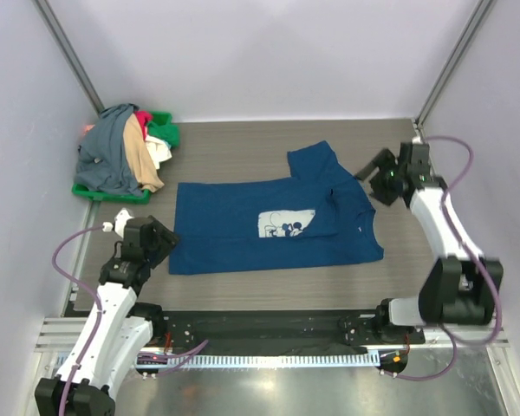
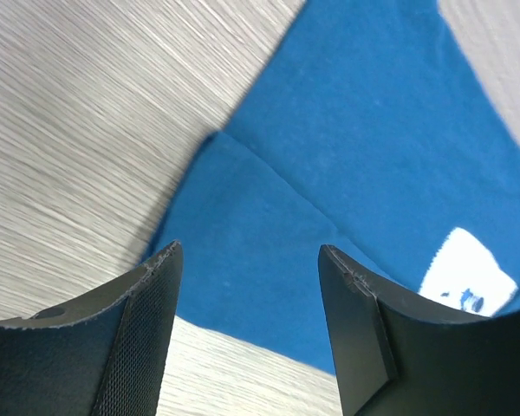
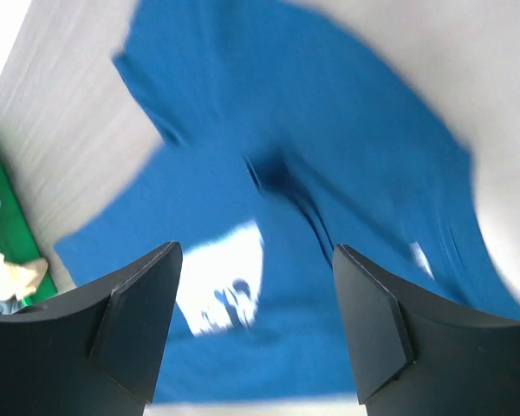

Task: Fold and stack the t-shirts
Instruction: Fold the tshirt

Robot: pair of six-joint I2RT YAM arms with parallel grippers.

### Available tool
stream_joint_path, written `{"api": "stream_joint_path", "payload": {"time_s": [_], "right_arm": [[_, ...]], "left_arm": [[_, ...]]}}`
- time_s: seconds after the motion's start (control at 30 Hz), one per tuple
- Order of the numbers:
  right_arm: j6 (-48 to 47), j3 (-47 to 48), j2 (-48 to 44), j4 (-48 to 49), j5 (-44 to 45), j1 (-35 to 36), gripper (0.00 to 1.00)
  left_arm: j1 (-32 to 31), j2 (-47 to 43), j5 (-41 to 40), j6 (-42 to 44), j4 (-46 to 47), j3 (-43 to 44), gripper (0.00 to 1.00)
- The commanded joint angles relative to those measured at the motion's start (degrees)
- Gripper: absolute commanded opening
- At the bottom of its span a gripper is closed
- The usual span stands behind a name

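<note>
I will move my right gripper outward, to the left in the top view and down, onto the far sleeve's outer corner, as that sleeve still sticks out unfolded.
A navy blue t-shirt with a white cartoon print lies spread flat mid-table, its far sleeve sticking out toward the back. My left gripper is open and empty at the shirt's left hem; the left wrist view shows the hem corner between the fingers. My right gripper is open and empty above the shirt's right end near the collar; the right wrist view shows the shirt and print below it. Other t-shirts, slate-grey, tan, white, pink and green, lie piled at the back left.
The pile sits in a green plastic basket in the back-left corner, also glimpsed in the right wrist view. White walls and metal frame posts bound the table. The arms' mounting rail runs along the near edge.
</note>
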Motion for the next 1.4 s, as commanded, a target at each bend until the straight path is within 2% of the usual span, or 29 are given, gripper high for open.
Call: {"api": "stream_joint_path", "payload": {"time_s": [0.0, 0.07, 0.13, 0.23, 0.27, 0.4, 0.47, 0.67, 0.93, 1.1, 1.13, 1.2, 1.37], "right_arm": [[-5.13, 13.21, 12.04, 3.37, -1.06, 1.48, 0.76], [-7.42, 18.68, 20.31, 3.55, 0.26, 2.96, 0.76], [-10.83, 27.64, 25.50, 3.46, 1.66, 4.11, 0.76], [-14.09, 39.95, 39.01, 2.76, 2.02, 4.64, 0.76], [-14.63, 45.81, 41.23, 2.32, 1.93, 4.64, 0.76], [-17.44, 58.94, 52.49, 0.30, 2.98, 7.10, 0.76], [-19.71, 67.26, 58.88, -1.27, 5.95, 7.89, 0.76], [-22.98, 80.83, 69.63, -3.57, 10.27, 10.71, 0.77], [-23.51, 84.28, 76.93, -2.78, 15.82, 11.85, 0.74], [-22.99, 81.91, 77.56, -2.08, 15.73, 12.73, 0.60], [-22.81, 81.47, 77.47, -1.90, 15.90, 12.90, 0.52], [-22.11, 80.15, 77.20, -1.64, 15.82, 13.34, 0.44], [-21.75, 73.58, 74.66, 0.37, 16.52, 13.96, 0.32]], "left_arm": [[-0.01, 1.57, -4.85, 4.42, 2.69, 0.71, 0.65], [-0.01, 2.36, -6.35, 4.87, 3.22, 0.45, 0.64], [-0.01, 2.98, -6.61, 4.78, 4.36, -0.69, 0.64], [0.08, 2.98, -7.05, 5.04, 6.91, -2.89, 0.63], [0.08, 3.07, -6.97, 5.13, 7.35, -3.42, 0.63], [-0.01, 2.72, -7.40, 5.48, 8.50, -4.92, 0.62], [0.08, 2.19, -7.23, 5.48, 9.19, -5.35, 0.62], [0.08, 2.28, -7.40, 5.57, 9.37, -5.62, 0.62], [-0.18, 2.10, -6.88, 5.83, 10.16, -5.88, 0.61], [-0.18, 1.75, -7.49, 5.57, 10.16, -6.06, 0.61], [-0.18, 1.84, -7.67, 5.48, 10.08, -6.06, 0.61], [-0.18, 2.36, -8.45, 4.79, 9.99, -5.88, 0.61], [-0.18, 8.33, -9.78, 2.76, 10.25, -3.26, 0.60]]}}
